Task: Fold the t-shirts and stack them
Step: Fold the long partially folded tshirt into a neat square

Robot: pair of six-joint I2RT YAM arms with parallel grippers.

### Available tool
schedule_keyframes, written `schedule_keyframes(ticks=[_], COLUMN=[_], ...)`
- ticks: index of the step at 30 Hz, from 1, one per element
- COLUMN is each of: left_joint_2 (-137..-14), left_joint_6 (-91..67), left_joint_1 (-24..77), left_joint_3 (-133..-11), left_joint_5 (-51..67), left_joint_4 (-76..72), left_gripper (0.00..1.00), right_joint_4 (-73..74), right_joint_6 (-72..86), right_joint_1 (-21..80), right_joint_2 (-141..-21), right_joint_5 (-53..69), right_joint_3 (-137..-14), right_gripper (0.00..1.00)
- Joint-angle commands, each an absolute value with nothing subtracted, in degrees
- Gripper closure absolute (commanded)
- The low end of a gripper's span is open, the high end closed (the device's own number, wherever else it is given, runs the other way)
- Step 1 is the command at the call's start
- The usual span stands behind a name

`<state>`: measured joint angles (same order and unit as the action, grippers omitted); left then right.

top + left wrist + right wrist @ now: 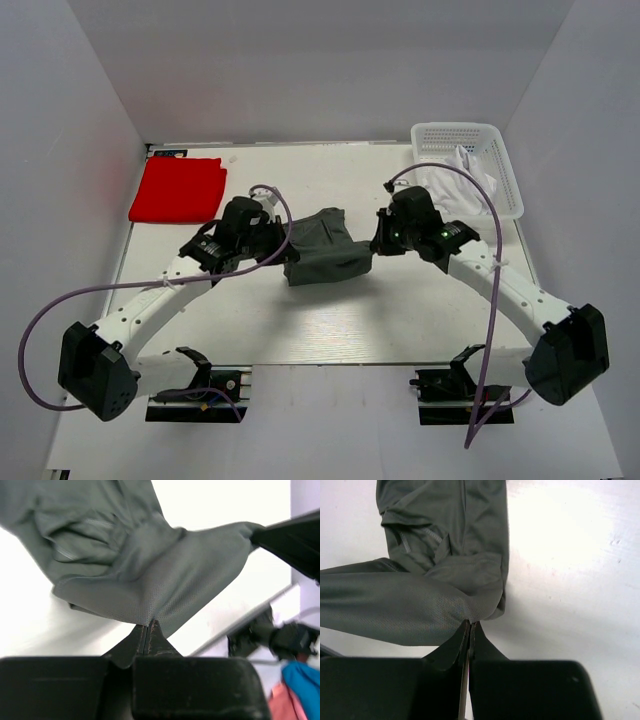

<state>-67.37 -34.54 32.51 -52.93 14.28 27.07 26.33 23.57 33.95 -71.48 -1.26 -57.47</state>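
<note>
The t-shirt's far end [317, 222] is on the tabletop, outward of the t-shirt's raised edge. So I need to move my left gripper outward next, lower it over that end and let go.
A dark grey t-shirt [325, 250] hangs stretched between both grippers above the middle of the table. My left gripper [287, 243] is shut on its left edge, and the cloth [150, 570] pinches into the closed fingertips. My right gripper [376, 243] is shut on the right edge, where the same cloth [420, 605] bunches at the tips. A bright red t-shirt [178, 189] lies folded flat at the back left of the table. A white t-shirt [452, 168] lies crumpled in the basket.
The white lattice basket [500, 165] stands at the back right corner. White walls close in the table on three sides. Purple cables [490, 200] loop from both arms, one arching over the right arm.
</note>
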Motion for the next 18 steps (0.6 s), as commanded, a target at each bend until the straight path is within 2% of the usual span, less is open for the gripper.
schedule_keyframes(ticks=[1,10,18], left_joint_2=[-68.4,-75.7,-81.3], left_joint_6=[-34.7,-35.3,-35.9], left_joint_1=[32.0,29.5,25.8], left_joint_3=[-57.3,-60.3,-61.2], left_joint_5=[5.9,0.9,-2.6], left_joint_4=[28.7,30.9,24.9], left_gripper=[1.00,1.00,1.00], right_joint_4=[23.5,25.9,30.0], right_joint_6=[22.1,19.4,17.3], right_joint_1=[33.2,31.6,29.8], right_joint_2=[-74.7,-87.3,-99.3], right_joint_5=[-2.9,-1.0,1.2], right_joint_3=[-63.0,-74.3,-86.2], right_gripper=[1.00,1.00,1.00])
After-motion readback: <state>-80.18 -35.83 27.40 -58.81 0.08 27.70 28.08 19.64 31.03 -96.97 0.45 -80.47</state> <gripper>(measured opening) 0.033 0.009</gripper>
